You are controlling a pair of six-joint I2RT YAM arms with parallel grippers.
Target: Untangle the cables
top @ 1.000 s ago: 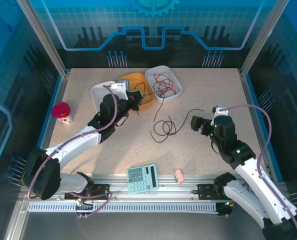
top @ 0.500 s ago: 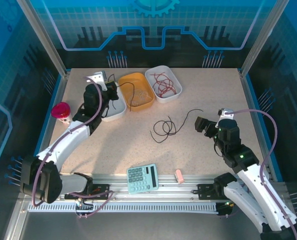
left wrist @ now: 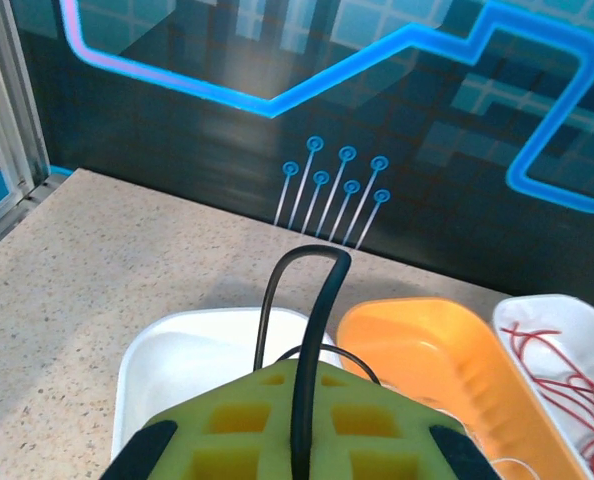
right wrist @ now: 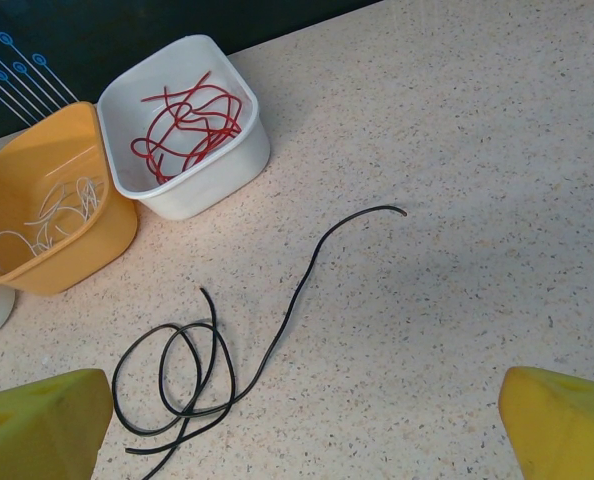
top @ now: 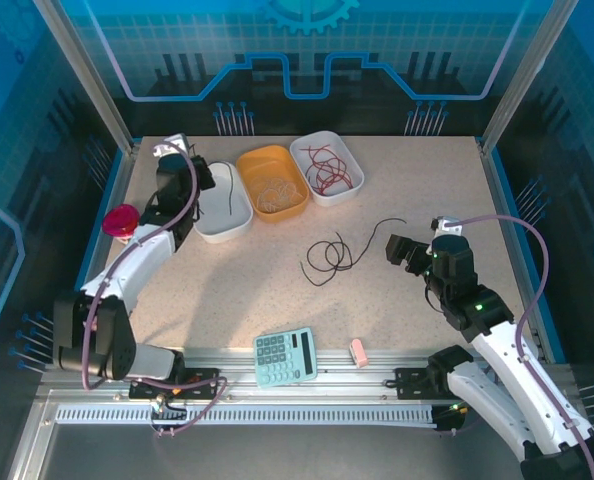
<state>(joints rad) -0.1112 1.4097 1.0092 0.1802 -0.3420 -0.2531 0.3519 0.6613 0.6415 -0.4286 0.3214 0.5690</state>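
My left gripper moves down next, edging outward from my base, and releases the black cable, since the white tray's bottom lies below and the cable already hangs into it.
My left gripper [top: 197, 176] is over the far-left white tray [top: 213, 228], shut on a black cable [top: 230, 192] that hangs down into it. In the left wrist view that cable [left wrist: 322, 275] arches up out of the closed yellow pads [left wrist: 227, 420]. More black cables [top: 327, 256] lie looped mid-table, one with a long tail [right wrist: 312, 265]. My right gripper [top: 401, 250] hovers to their right, open, with its yellow fingertips [right wrist: 37, 420] wide apart. Red cables [right wrist: 192, 120] fill the right white tray [top: 349, 155]. Whitish cables [right wrist: 47, 215] lie in the orange tray [top: 249, 160].
A light-blue calculator [top: 285, 357] and a small pink block [top: 358, 351] lie near the front rail. A magenta-topped object [top: 122, 222] stands at the left edge beside my left arm. Open tabletop stretches right of the black loops.
My left gripper has carried the black cable leftward from the orange tray to the far-left white tray. The right arm has barely shifted.
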